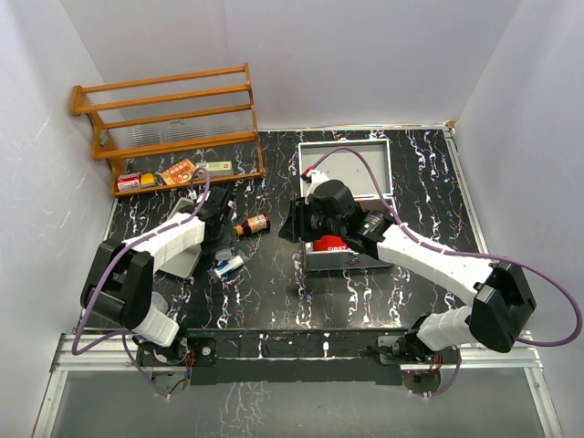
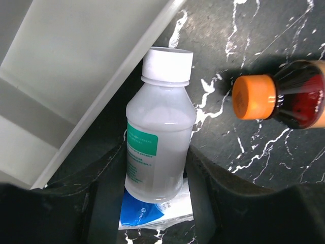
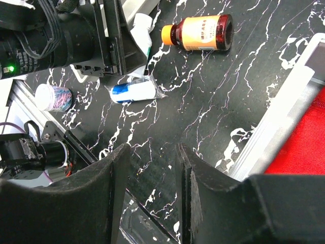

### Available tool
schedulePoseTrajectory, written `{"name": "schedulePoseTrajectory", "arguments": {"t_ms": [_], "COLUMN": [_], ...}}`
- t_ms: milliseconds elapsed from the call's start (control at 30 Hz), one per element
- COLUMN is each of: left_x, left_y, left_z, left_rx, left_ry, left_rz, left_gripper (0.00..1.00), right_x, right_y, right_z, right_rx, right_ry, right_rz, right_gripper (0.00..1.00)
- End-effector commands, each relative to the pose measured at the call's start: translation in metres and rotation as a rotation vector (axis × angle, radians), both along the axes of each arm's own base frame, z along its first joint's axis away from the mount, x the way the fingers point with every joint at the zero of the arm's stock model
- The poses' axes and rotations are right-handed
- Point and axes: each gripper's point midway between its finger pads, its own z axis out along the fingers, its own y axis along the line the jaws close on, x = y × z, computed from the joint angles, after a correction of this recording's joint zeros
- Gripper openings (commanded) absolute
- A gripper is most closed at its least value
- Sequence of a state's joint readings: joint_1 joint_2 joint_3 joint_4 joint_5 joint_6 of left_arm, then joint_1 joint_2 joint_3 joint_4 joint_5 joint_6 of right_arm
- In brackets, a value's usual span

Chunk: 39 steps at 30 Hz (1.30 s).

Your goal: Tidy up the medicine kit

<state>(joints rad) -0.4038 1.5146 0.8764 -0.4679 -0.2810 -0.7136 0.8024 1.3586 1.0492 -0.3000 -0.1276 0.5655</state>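
Note:
The white bottle goes sideways with my left gripper over the grey tray (image 1: 183,262) (image 2: 76,56) next and is released inside, as the tray lies to the gripper's left in the top view.
My left gripper (image 2: 155,170) is shut on a white plastic bottle (image 2: 160,127) with a green label and white cap, one finger on each side of its lower body. Below the bottle's base lies a blue-and-white packet (image 2: 152,211). A brown bottle (image 2: 289,94) with an orange cap lies on its side to the right; it also shows in the top view (image 1: 254,224). My right gripper (image 3: 152,152) is open and empty above the black marbled table, beside the open metal kit case (image 1: 345,169) that holds a red first-aid pouch (image 1: 330,245).
A wooden rack (image 1: 164,119) stands at the back left with small boxes (image 1: 178,172) on its bottom shelf. A grey tray (image 2: 76,66) lies just left of the held bottle. A clear cup (image 3: 51,96) of coloured items sits by the table's near-left edge.

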Motion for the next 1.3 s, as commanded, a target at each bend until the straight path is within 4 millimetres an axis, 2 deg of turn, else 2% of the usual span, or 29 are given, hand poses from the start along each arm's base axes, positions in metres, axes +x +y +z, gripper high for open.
{"name": "schedulePoseTrajectory", "arguments": {"t_ms": [0, 167, 367, 467, 600, 700, 867, 933, 1033, 1267], "left_x": [0.015, 0.024, 0.038, 0.043, 0.049, 0.053, 0.063, 0.067, 0.068, 0.068], "left_y": [-0.004, -0.008, -0.004, 0.005, 0.018, 0.030, 0.048, 0.060, 0.079, 0.099], "left_z": [0.007, 0.033, 0.086, 0.112, 0.136, 0.146, 0.153, 0.149, 0.133, 0.092], "left_rx": [-0.001, -0.003, 0.064, 0.138, 0.254, 0.290, 0.230, 0.225, 0.224, 0.134], "left_ry": [-0.026, -0.092, -0.270, -0.356, -0.441, -0.466, -0.480, -0.478, -0.442, -0.401], "left_rz": [-0.045, -0.146, -0.351, -0.426, -0.533, -0.564, -0.557, -0.544, -0.533, -0.594], "left_gripper": [0.34, 0.24, 0.19, 0.19, 0.18, 0.18, 0.18, 0.18, 0.17, 0.16], "right_x": [0.008, 0.006, 0.005, 0.006, 0.004, 0.003, 0.000, -0.001, -0.002, -0.005], "right_y": [0.009, 0.006, 0.005, 0.005, 0.003, 0.001, 0.001, 0.004, 0.005, 0.006], "right_z": [0.017, 0.017, 0.019, 0.019, 0.019, 0.018, 0.016, 0.015, 0.012, 0.011], "right_rx": [0.052, 0.064, 0.086, 0.091, 0.092, 0.095, 0.104, 0.108, 0.101, 0.105], "right_ry": [-0.074, -0.085, -0.100, -0.104, -0.114, -0.123, -0.130, -0.130, -0.130, -0.142], "right_rz": [0.010, 0.005, 0.000, -0.001, 0.003, 0.004, 0.020, 0.035, 0.050, 0.073], "right_gripper": [0.37, 0.36, 0.35, 0.35, 0.34, 0.34, 0.34, 0.34, 0.34, 0.34]}}
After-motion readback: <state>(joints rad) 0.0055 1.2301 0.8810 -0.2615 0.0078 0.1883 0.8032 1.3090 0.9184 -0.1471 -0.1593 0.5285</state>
